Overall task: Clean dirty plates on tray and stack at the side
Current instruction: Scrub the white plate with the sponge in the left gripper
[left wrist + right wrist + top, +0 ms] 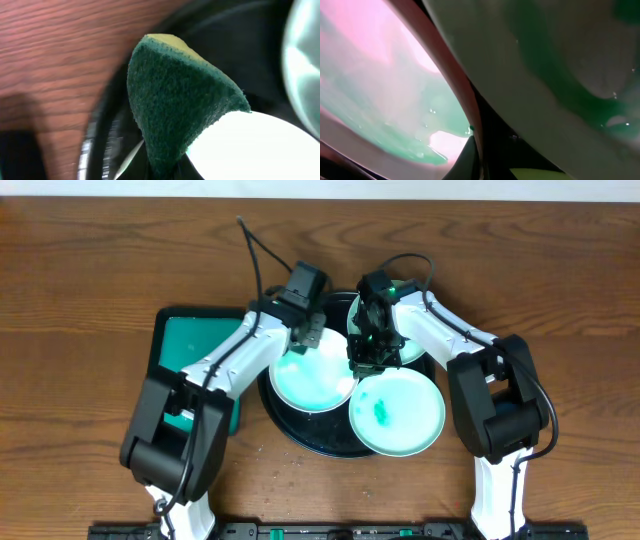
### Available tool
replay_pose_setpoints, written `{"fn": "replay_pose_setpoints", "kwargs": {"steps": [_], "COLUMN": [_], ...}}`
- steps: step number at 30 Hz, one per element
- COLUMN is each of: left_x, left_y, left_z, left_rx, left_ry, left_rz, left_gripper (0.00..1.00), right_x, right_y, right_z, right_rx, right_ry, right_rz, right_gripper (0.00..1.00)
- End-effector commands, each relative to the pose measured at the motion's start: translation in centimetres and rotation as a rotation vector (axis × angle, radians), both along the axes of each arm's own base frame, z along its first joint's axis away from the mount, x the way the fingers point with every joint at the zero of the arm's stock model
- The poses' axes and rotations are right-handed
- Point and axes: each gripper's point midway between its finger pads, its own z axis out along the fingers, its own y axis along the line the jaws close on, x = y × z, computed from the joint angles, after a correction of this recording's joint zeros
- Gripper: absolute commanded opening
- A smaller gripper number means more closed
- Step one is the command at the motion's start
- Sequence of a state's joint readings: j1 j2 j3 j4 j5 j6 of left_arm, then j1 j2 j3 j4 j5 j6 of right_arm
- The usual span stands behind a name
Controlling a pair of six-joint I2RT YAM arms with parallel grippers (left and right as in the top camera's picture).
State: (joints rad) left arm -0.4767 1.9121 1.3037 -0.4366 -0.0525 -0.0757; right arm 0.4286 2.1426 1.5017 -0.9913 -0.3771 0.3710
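Observation:
My left gripper needs to come down next and wipe the held plate, because it has teal smears on it. Then it needs to carry the sponge across into the rectangular green tray (197,343) and let go of it.
The black round tray (300,435) holds three plates. My left gripper (311,338) (167,172) is shut on a green sponge (180,100) with a yellow back, held over the far edge of the left plate (315,380) (255,150). My right gripper (365,360) (477,160) is shut on that plate's right rim (465,105); its inside shows wet teal smears. A mint plate (397,412) with a teal smear lies at the front right. The third plate (412,350) (560,75) sits at the back, half hidden by the right arm.
A rectangular green tray (190,345) with a black rim lies left of the round tray, partly under the left arm. Brown wooden table (90,270) surrounds everything. A black cable (255,255) runs behind the left wrist.

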Motion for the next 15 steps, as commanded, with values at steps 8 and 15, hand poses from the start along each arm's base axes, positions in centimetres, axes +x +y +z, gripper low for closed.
{"fn": "replay_pose_setpoints", "kwargs": {"steps": [8, 15], "left_x": [-3.7, -4.9], "left_y": [-3.0, -4.1], "left_z": [0.0, -1.1], "left_rx": [-0.055, -0.174], "left_ry": [0.105, 0.195], "left_rz": [-0.189, -0.254], "left_gripper": [0.07, 0.07], "right_x": [-0.9, -0.9], "right_y": [-1.0, -1.0], "right_z": [-1.4, -1.4], "right_rx": [-0.058, -0.057], "right_ry": [0.019, 0.018], "right_rz": [0.035, 0.035], "right_gripper": [0.01, 0.01]}}
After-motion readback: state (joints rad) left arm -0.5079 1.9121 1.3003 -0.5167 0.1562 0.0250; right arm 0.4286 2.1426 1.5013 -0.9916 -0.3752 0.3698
